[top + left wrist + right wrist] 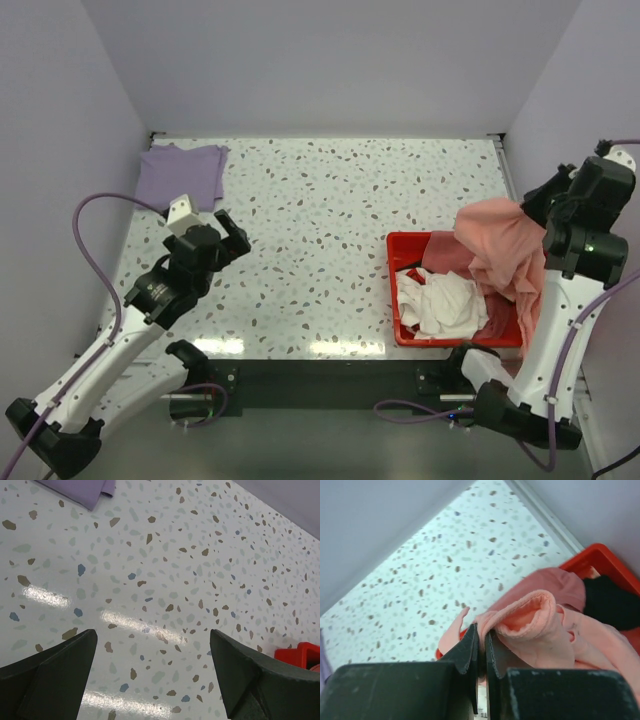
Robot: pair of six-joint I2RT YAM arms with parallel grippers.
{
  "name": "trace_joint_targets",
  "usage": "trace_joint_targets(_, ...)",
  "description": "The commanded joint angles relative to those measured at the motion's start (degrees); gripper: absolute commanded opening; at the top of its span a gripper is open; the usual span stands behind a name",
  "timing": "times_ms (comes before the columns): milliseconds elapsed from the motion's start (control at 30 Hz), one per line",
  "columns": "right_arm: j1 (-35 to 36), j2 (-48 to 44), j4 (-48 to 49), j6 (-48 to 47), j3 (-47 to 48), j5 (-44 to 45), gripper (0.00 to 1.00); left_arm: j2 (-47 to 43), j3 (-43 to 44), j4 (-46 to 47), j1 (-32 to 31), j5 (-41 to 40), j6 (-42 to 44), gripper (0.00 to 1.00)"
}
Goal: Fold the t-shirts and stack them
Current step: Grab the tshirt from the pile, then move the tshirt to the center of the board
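I need to swing my right gripper past the bin next, then lower it and let go of the salmon-pink t-shirt (500,250), because the red bin is below my right gripper and bare tabletop is to its left in the top view.
My right gripper (535,215) is shut on the salmon-pink t-shirt (500,250) and holds it up over the red bin; in the right wrist view the cloth (535,625) is pinched between the closed fingers (470,647). A white t-shirt (440,300) lies crumpled in the bin, with a bit of black cloth (610,600) beside it. A lavender-purple t-shirt (180,172) lies folded at the table's far left corner, and its edge shows in the left wrist view (80,490). My left gripper (232,238) is open and empty above the bare table (152,645).
The red plastic bin (400,330) stands at the front right of the speckled table (330,200). Grey walls close the table on the left, back and right. Cables loop beside both arm bases.
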Motion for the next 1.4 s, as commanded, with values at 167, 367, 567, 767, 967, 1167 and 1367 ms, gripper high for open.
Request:
trace_joint_targets(167, 11.3, 10.1, 7.2, -1.6, 18.1, -14.0, 0.00, -1.8, 0.5, -0.8, -0.1, -2.0, -1.2, 1.00)
trace_joint_targets(367, 30.9, 22.2, 8.1, -3.7, 31.9, -8.6, 0.00, -3.4, 0.5, -2.0, -0.1, -2.0, -2.2, 1.00)
trace_joint_targets(567, 44.6, 34.2, 13.5, -6.6, 41.8, -6.8, 0.00, -5.4, 2.7, -7.0, -0.1, -3.2, -3.5, 1.00)
trace_joint_targets(767, 58.0, 42.1, 16.4, -6.3, 37.8, 2.8, 0.00, -7.7, 3.2, -9.8, -0.1, -3.5, -4.5, 1.00)
trace_joint_targets(967, 65.7, 49.9, 19.3, -4.8, 33.6, 9.2, 0.00, -8.8, 3.6, -12.9, -0.1, -3.9, -6.2, 1.00)
trace_joint_targets(1167, 69.5, 56.1, 18.9, -4.5, 29.0, 5.2, 0.00, -8.0, 2.1, -12.7, -0.1, -3.1, -7.1, 1.00)
trace_joint_targets(1367, 69.0, 53.2, 18.6, -5.2, 18.7, 13.7, 0.00, -4.2, 0.1, -11.1, -0.1, -2.3, -6.8, 1.00)
